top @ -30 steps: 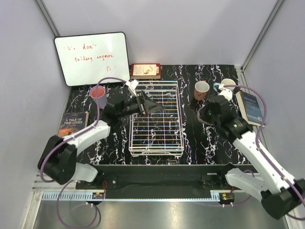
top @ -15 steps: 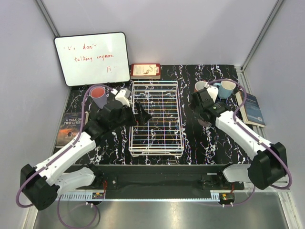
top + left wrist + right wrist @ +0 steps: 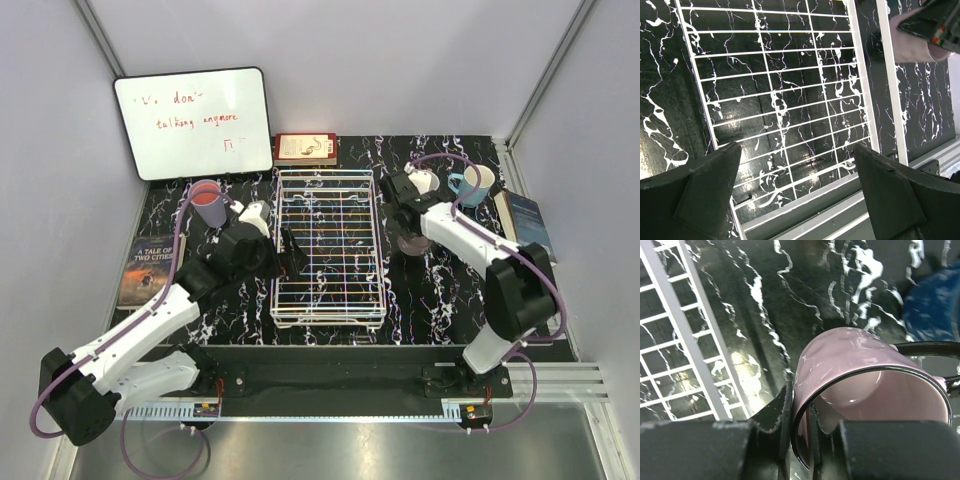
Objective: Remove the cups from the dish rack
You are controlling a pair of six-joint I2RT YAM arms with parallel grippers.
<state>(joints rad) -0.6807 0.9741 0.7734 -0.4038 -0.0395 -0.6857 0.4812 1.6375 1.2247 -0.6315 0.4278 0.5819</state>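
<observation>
My right gripper moves down slightly outward next and releases the mauve cup (image 3: 865, 375) on the bare tabletop (image 3: 840, 307) beside the rack, since that clear spot lies below.
The white wire dish rack (image 3: 330, 300) lies mid-table, and I see no cup in it. It also fills the left wrist view (image 3: 775, 95). My left gripper (image 3: 292, 250) is open and empty over the rack's left side (image 3: 796, 150). My right gripper (image 3: 405, 225) is shut on the rim of the mauve cup (image 3: 412, 244), just right of the rack. One finger is inside the cup and one outside (image 3: 799, 405). The mauve cup (image 3: 865, 375) also shows in the left wrist view (image 3: 912, 42). A dark blue cup (image 3: 935, 300) sits beyond it. A light blue mug (image 3: 478, 183) stands far right. A lavender cup (image 3: 210, 215) holding a salmon one stands far left.
A whiteboard (image 3: 193, 120) leans at the far left. A red book (image 3: 306, 148) lies behind the rack, a dark book (image 3: 152, 262) at the left edge and a blue book (image 3: 527, 222) at the right edge. Grey walls close in on both sides.
My right gripper has swung left and farther back, to just beside the rack's right side. My left gripper has drawn back toward the near left, off the rack's far part.
</observation>
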